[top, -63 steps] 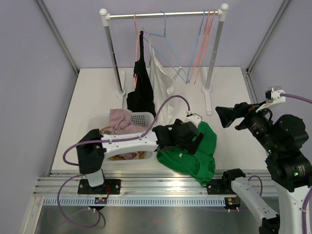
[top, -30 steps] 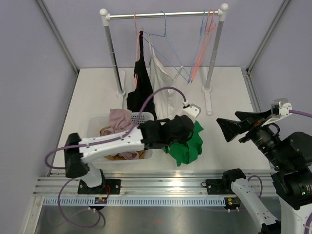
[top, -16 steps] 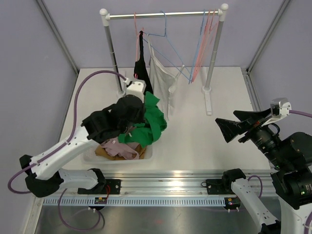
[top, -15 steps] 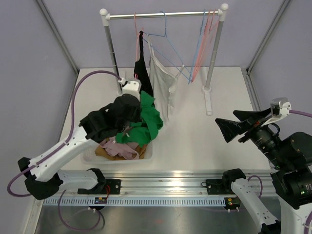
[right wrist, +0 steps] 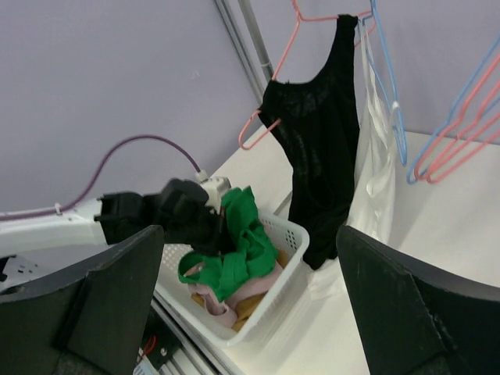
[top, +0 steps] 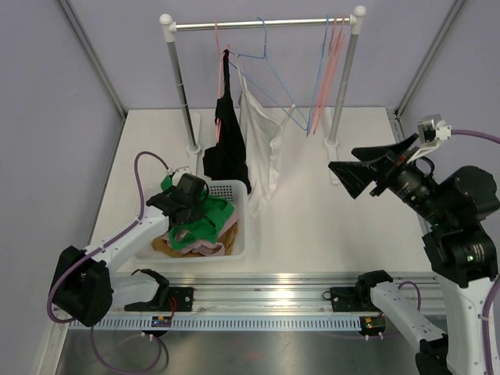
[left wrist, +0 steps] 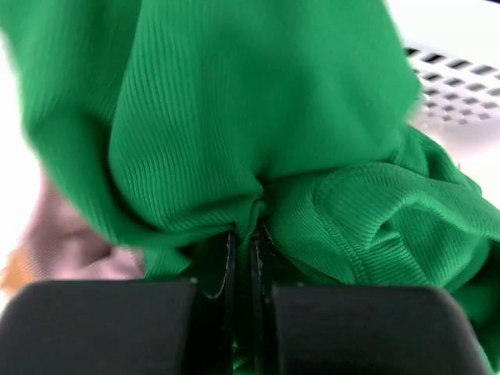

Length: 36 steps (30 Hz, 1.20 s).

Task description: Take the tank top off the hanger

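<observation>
The cloth rests inside the white basket, so my left gripper needs to stay low over the clothes there and open its fingers to let go of the fold.
My left gripper (top: 187, 205) (left wrist: 243, 234) is shut on a fold of a green tank top (top: 207, 221) (left wrist: 258, 101), low over the white basket (top: 241, 234); the cloth rests on the clothes inside it. On the rack, a black tank top (top: 226, 133) (right wrist: 324, 148) hangs from a pink hanger (top: 219, 47). A white tank top (top: 258, 148) (right wrist: 379, 156) hangs beside it. My right gripper (top: 344, 178) (right wrist: 250, 242) is open and empty, raised at the right and facing the rack and basket.
The rack's bar (top: 266, 24) stands on two posts at the back and carries empty blue (top: 269, 70) and pink hangers (top: 324, 70). The basket also holds pink and tan clothes (top: 195, 244). Grey walls close in both sides.
My left arm swung the green tank top from the table right of the basket, up and over, then down into the basket. My right arm lifted and turned toward the rack.
</observation>
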Tool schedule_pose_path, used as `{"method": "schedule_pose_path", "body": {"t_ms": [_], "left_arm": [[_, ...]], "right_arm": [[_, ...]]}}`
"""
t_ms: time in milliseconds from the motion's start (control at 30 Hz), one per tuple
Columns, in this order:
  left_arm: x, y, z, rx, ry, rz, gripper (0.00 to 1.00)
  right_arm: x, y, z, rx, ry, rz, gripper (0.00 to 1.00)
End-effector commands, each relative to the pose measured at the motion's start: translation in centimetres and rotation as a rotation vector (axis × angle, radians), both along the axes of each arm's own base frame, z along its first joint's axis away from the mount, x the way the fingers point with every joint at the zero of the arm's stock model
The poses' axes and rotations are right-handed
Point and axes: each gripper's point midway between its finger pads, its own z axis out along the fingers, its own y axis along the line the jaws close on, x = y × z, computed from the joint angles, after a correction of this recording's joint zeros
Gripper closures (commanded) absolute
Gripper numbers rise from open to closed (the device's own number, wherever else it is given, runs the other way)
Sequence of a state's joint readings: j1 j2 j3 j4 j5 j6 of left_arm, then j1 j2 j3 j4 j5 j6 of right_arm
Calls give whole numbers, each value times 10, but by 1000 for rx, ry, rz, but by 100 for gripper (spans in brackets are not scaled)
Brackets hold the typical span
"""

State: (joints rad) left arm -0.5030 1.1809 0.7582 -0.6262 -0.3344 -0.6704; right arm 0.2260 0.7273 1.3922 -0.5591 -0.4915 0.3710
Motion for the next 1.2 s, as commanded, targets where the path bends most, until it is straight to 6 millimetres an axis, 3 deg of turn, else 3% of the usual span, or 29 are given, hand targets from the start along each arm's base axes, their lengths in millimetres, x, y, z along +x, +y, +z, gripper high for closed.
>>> {"method": "schedule_pose_path", "body": {"t_ms": [0,133,167,267,400,433,467,500,533,567,600,667,700,733,800,833,867,900,967,1000,1033,1133,1167], "left_arm": [[-1,-31,-31,-162,45,0,100],[-6,-26,-54,-150,92,60,100],[-8,-23,-56,-139,97,76,100],[-8,-13,-51,-110,69,125,100],[-4,1,-24,-78,-6,165,97],[-2,5,-9,-72,-38,170,91],[-2,8,-1,-64,-52,179,76],[-1,10,8,-65,-73,185,53],[-3,14,22,-63,-98,186,43],[-3,16,32,-69,-119,191,33],[-9,19,37,-62,-114,188,16],[-11,21,66,-106,-185,188,1],[-15,20,73,-115,-195,161,1],[-19,20,94,-147,-241,141,1],[-25,20,116,-168,-274,95,1],[-33,23,123,-164,-270,78,1],[-36,23,149,-198,-332,55,1],[-43,25,156,-190,-336,25,1],[-52,27,184,-222,-410,-14,1],[-58,28,188,-213,-414,-52,1],[-61,28,193,-220,-429,-73,1],[-72,28,197,-228,-445,-121,1],[-74,29,195,-226,-443,-124,1]], "right_arm": [[17,15,30,59,-29,71,0],[43,25,36,95,14,93,1],[60,28,29,85,55,86,0],[91,23,22,38,112,2,0],[124,20,17,-21,133,-104,1],[125,20,23,-57,115,-111,1],[139,30,12,-94,145,-107,1],[149,30,10,-126,149,-147,0],[146,42,17,-183,113,-121,1],[166,53,0,-233,149,-124,0],[172,49,8,-252,136,-168,1],[201,57,-13,-326,162,-190,1],[207,57,-7,-334,147,-207,1],[223,62,-22,-382,161,-209,3],[237,65,-20,-401,139,-221,6],[249,70,-31,-422,148,-219,7],[255,71,-33,-423,146,-228,9],[260,73,-28,-424,121,-229,11],[275,82,-43,-452,142,-212,18],[275,81,-34,-457,127,-211,21],[286,85,-49,-476,156,-211,22],[296,92,-55,-478,159,-203,33],[295,96,-56,-474,157,-184,42]]}}
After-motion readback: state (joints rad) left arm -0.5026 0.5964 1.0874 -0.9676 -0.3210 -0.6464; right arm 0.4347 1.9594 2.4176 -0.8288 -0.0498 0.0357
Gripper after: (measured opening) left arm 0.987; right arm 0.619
